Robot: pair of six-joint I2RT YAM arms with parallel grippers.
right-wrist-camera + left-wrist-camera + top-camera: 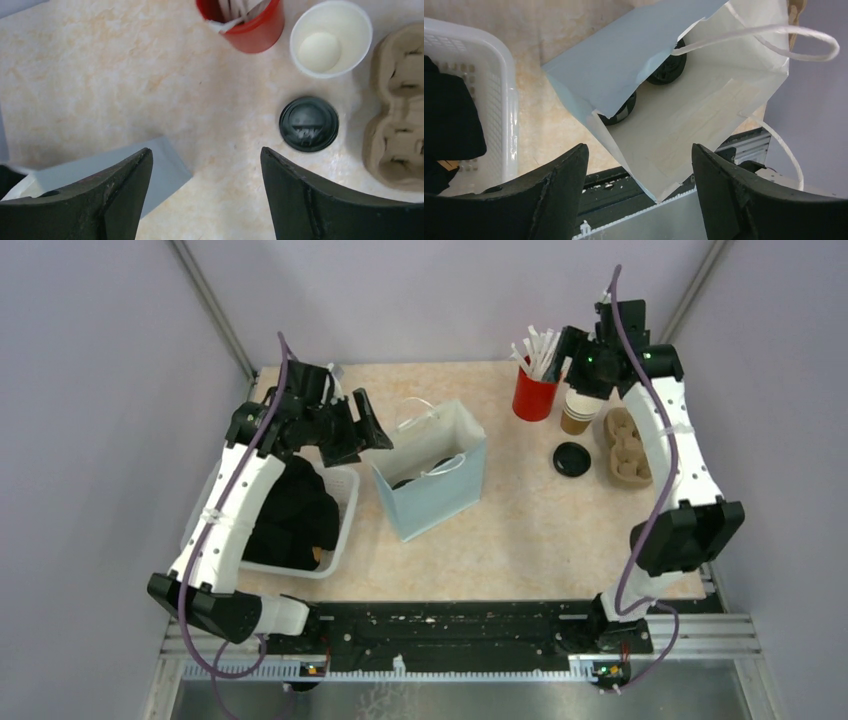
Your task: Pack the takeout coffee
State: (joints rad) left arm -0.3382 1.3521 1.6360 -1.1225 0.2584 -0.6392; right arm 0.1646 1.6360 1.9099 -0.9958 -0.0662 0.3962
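The loose end of a white straw (544,352) (217,26) sticks out past the red cup's rim, so my right gripper will next move down and outward onto that end.
A pale blue paper bag (432,480) stands open mid-table. Two lidded coffee cups sit inside it, their black lids (668,69) (622,109) showing against the white lining. My left gripper (375,430) hovers open just left of the bag's mouth, its fingers (569,175) empty. An uncovered brown cup (578,412), white inside (331,37), stands next to a loose black lid (572,459) (308,123). My right gripper (578,365) hangs open above them, holding nothing.
A red cup of white straws (535,390) stands left of the open cup. A brown pulp cup carrier (628,448) lies at the right edge. A white basket (340,530) with black contents sits under the left arm.
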